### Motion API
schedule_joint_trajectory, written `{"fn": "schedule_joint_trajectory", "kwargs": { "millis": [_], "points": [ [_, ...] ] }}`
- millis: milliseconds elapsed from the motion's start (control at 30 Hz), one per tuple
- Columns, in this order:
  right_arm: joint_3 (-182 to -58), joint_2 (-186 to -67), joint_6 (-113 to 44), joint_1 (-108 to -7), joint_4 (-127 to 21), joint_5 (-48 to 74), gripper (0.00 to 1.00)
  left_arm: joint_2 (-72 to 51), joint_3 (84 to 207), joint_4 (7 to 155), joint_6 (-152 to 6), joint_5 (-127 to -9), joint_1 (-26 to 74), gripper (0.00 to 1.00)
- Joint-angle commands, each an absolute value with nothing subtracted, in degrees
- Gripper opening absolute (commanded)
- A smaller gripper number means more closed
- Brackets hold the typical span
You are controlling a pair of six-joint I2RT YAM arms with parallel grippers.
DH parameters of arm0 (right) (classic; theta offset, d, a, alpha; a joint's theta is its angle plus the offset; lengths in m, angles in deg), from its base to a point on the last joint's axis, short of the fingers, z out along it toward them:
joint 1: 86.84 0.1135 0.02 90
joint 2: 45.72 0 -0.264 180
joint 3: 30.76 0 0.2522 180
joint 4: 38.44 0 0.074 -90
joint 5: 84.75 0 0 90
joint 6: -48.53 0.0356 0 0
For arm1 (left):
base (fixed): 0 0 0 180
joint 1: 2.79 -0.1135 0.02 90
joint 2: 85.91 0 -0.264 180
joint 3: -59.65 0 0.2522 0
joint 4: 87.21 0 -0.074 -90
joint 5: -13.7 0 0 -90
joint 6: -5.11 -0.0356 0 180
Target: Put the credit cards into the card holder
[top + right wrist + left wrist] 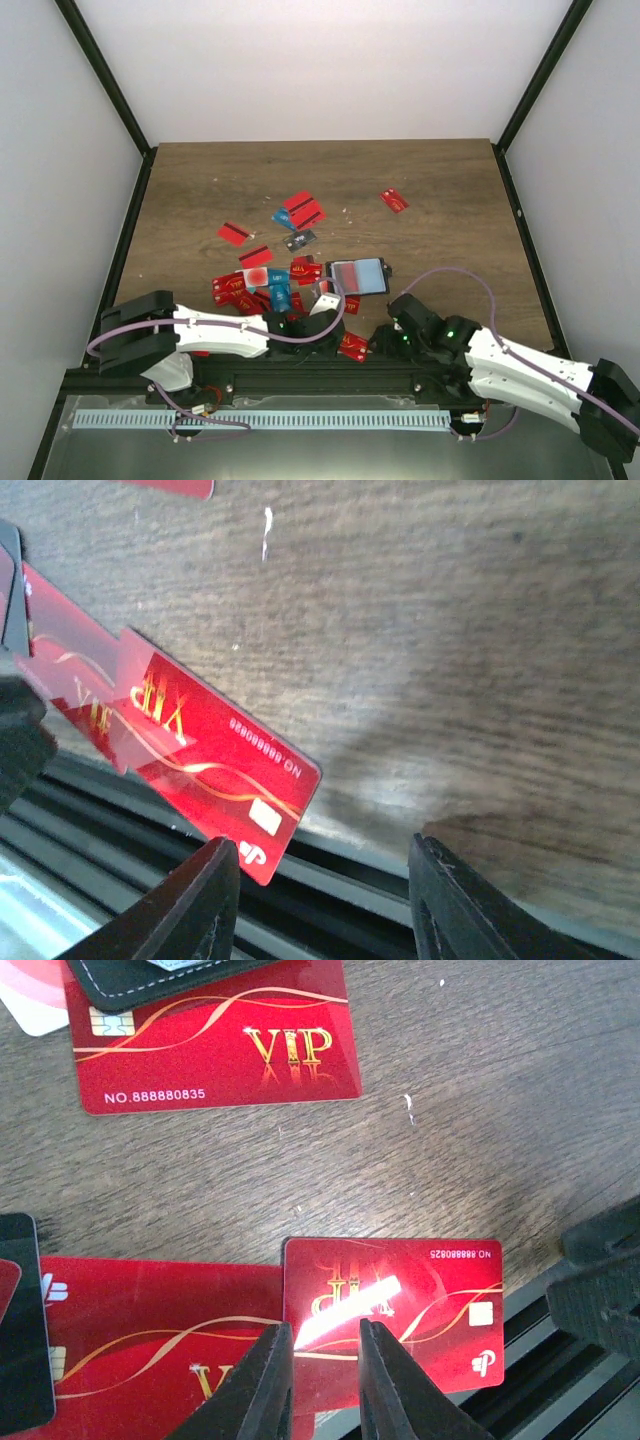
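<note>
The red card's chip-end corner (pixel 360 357) (pixel 262 852) sticks out past the tabletop, so the robot should lower its right gripper toward the left in the top view and close it on the corner.
The black card holder (pixel 358 276) lies open on the table with a card inside; in the left wrist view its stitched edge (pixel 150 982) covers part of a red VIP card (pixel 220 1050). Several red and blue credit cards (pixel 262 284) are scattered around. One red card (pixel 352 346) (pixel 400 1295) (pixel 200 750) overhangs the table's near edge. My left gripper (pixel 325 322) (pixel 323 1328) hovers over that card, its jaws a narrow gap apart with the card showing between them. My right gripper (pixel 383 340) (pixel 322 845) stands partly open beside the card's overhanging corner, holding nothing.
More red cards (pixel 303 209) and a lone one (pixel 394 200) lie farther back. Another red card (pixel 130 1350) lies under the overhanging one, with a dark flat thing (pixel 20 1330) at its left. The metal rail (pixel 120 860) runs below the table edge.
</note>
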State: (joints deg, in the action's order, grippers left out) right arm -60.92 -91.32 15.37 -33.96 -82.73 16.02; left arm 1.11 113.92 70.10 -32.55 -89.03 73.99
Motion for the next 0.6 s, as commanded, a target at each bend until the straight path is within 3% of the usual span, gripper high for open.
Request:
{"fn": "schedule_joint_trajectory", "kwargs": {
  "millis": [0, 567],
  "points": [
    [-57.55, -89.36, 19.16, -33.41, -85.57, 21.15, 0.49, 1.99, 115.08, 72.17, -35.01, -87.5, 73.1, 0.21],
    [-50.32, -95.79, 25.82, -33.45, -62.04, 29.21, 0.46, 5.02, 113.92, 74.75, -35.75, -84.27, 72.14, 0.18]
  ]
}}
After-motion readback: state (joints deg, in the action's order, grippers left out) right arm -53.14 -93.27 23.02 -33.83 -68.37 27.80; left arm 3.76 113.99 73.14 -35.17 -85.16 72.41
